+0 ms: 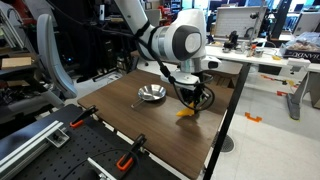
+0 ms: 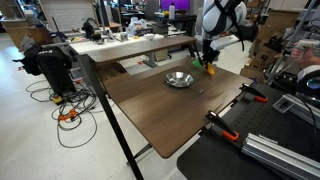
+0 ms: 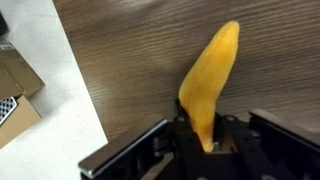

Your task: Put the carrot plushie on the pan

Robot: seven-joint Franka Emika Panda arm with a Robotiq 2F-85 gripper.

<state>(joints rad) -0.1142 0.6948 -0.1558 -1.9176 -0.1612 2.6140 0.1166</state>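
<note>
My gripper should next carry the carrot plushie up and across the table over the silver pan (image 1: 152, 92), and then down into the pan.
The carrot plushie (image 3: 212, 78) is a soft orange cone; in the wrist view it hangs from my gripper (image 3: 205, 135), which is shut on its upper end. Its green tip is hidden in the wrist view. In both exterior views the gripper (image 1: 192, 98) (image 2: 207, 58) holds the carrot (image 1: 185, 113) (image 2: 209, 68) just above the wooden table near its edge. The shiny silver pan (image 1: 152, 94) (image 2: 180, 79) sits on the table a short way from the carrot, empty.
The brown wooden table (image 1: 140, 125) (image 2: 170, 110) ends close beside the gripper, with grey floor (image 3: 40, 110) below. Orange-handled black clamps (image 1: 125, 158) (image 2: 225, 128) grip the black platform's edge. Cluttered desks stand behind.
</note>
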